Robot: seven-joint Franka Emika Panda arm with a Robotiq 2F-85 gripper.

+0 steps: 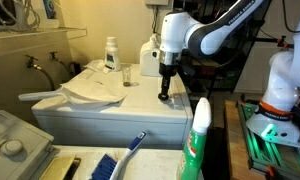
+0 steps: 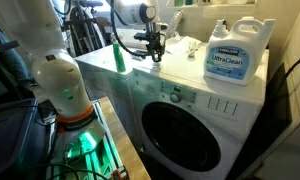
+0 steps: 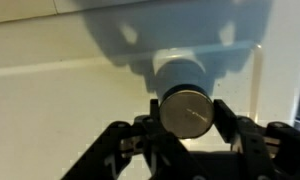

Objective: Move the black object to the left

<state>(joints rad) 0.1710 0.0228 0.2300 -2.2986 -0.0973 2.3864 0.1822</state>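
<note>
Next, my gripper rises, carries the black object past the washer's top edge and lowers to the white counter between brush and spray bottle, where open space shows.
The black object (image 3: 187, 112) is a small round, low disc seen in the wrist view between my two fingertips. My gripper (image 3: 187, 118) is shut on it, with a finger against each side. In both exterior views my gripper (image 1: 166, 95) (image 2: 156, 52) points straight down over the white washer top (image 1: 140, 108), with its tips close to the surface. The disc is a small dark shape at my fingertips in the first of those views. I cannot tell if it touches the surface.
A white cloth (image 1: 90, 88), a small glass (image 1: 126, 76), a white bottle (image 1: 111, 52) and a white jug (image 1: 148, 58) stand on the washer top. A large detergent jug (image 2: 233, 55) is near the wall. A green spray bottle (image 1: 197, 140) stands in front.
</note>
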